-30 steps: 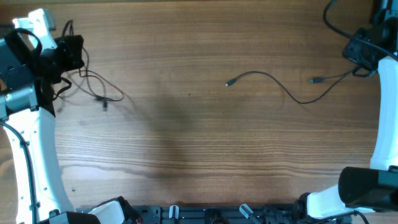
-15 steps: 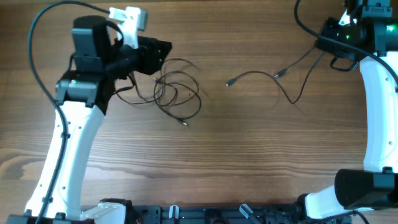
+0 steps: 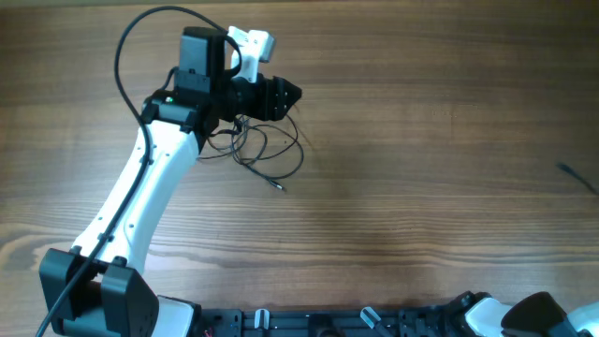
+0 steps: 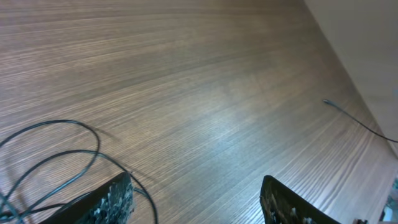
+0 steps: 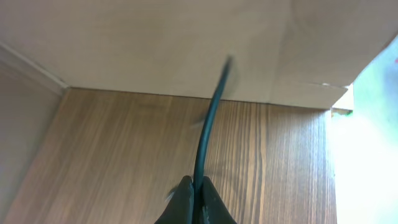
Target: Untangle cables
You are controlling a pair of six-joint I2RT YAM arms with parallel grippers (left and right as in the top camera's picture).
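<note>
My right gripper lowers and tilts down toward the bare wood by the table's edge next and releases the dark cable, held apart from the tangle.
A tangle of thin black cable (image 3: 269, 150) lies in loose loops on the wooden table, with a plug end (image 3: 277, 187) trailing toward the front. My left gripper (image 3: 292, 94) hovers at the tangle's far right edge, open. In the left wrist view its jaws (image 4: 196, 190) stand wide with bare wood between them, and the cable loops (image 4: 59, 155) lie beside the left finger (image 4: 115, 199). A second cable (image 3: 577, 175) pokes in at the table's right edge. My right gripper (image 5: 198, 190) is shut on this dark cable (image 5: 210, 118), which rises straight up from the jaws.
The left arm (image 3: 140, 197) stretches diagonally from the front left. In the left wrist view the second cable's tip (image 4: 348, 115) lies near the table's right edge. The right wrist view shows a pale wall (image 5: 155, 43) beyond the table edge.
The left gripper swung right with the tangle, then opened and let it go. The right arm pulled the second cable to the right and left the overhead view.
</note>
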